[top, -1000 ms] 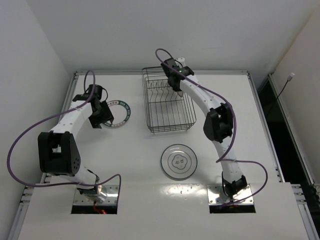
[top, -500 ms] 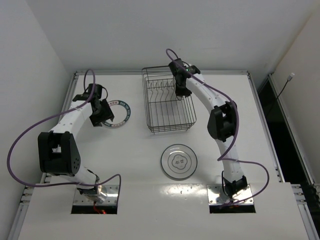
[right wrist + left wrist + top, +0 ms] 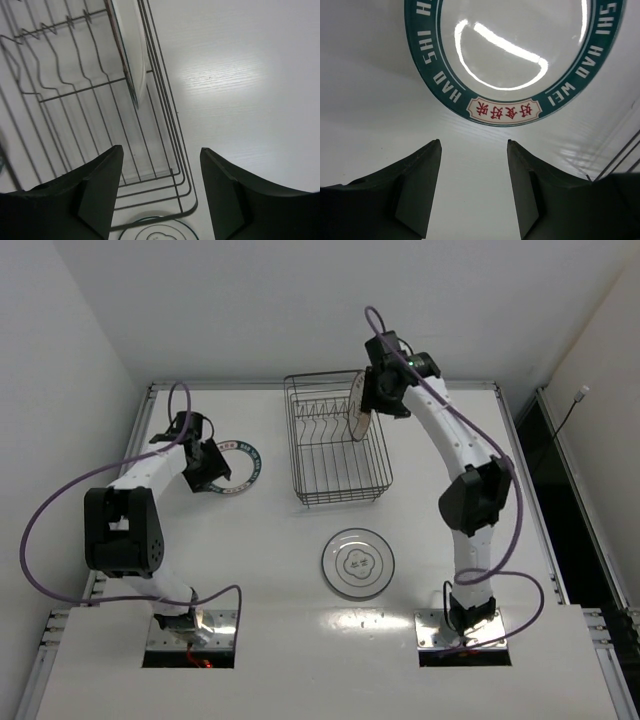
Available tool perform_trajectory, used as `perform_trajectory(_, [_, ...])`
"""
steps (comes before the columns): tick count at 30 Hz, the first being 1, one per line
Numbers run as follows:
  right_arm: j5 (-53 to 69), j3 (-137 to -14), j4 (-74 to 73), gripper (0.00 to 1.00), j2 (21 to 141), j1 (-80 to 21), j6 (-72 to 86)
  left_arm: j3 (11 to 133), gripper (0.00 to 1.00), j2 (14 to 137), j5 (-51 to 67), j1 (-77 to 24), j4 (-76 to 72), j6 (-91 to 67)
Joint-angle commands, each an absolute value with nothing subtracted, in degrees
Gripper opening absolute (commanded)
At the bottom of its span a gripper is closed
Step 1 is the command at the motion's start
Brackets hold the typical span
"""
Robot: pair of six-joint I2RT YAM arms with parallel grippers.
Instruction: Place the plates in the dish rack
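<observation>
I need to lower and tilt my left gripper over the teal-rimmed plate's closest rim (image 3: 502, 116), just ahead of its open fingertips, because the plate is lying flat on the tabletop.
The dish rack (image 3: 340, 455) stands at the table's back centre. One plate (image 3: 356, 412) with an orange-brown pattern stands on edge among its tines; the right wrist view shows that plate (image 3: 128, 55) inside the rack's wires (image 3: 169, 112). My right gripper (image 3: 374, 400) hovers open above the rack's right side, its jaws (image 3: 161, 148) empty. The teal-rimmed plate (image 3: 242, 468) lies flat to the left. My left gripper (image 3: 208, 470) is open at its left edge, the plate's rim (image 3: 502, 111) just ahead of the fingertips (image 3: 474, 142). The flower plate (image 3: 357, 563) lies flat in front of the rack.
A raised frame edges the white table (image 3: 470, 470), and walls close it in at the back and left. The flower plate's rim (image 3: 155, 231) shows just below the rack's near corner in the right wrist view.
My right gripper opened and lifted back off the plate, which now stands alone in the rack. The left arm shifted slightly by the teal-rimmed plate.
</observation>
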State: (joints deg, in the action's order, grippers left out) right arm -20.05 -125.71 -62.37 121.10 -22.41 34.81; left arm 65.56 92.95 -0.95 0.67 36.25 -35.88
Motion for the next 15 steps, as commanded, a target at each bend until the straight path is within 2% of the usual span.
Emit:
perform_trajectory(1, [-17.94, -123.68, -63.29, 0.61, 112.25, -22.32, 33.93, 63.98, 0.52, 95.35, 2.71, 3.33, 31.83, -37.62])
perform_trajectory(6, [-8.46, -111.11, -55.90, 0.65, 100.74, -21.72, 29.18, 60.92, 0.52, 98.70, 8.96, 8.77, 28.92, -38.76])
perform_trajectory(10, [-6.25, -100.84, -55.90, 0.68, 95.28, -21.10, 29.18, 58.28, 0.52, 99.40, 13.18, 12.12, 23.75, -39.29])
perform_trajectory(15, [-4.92, -93.61, -54.58, 0.68, 88.78, -20.48, 29.79, 54.94, 0.52, 102.65, 19.93, 15.20, 16.98, -42.97])
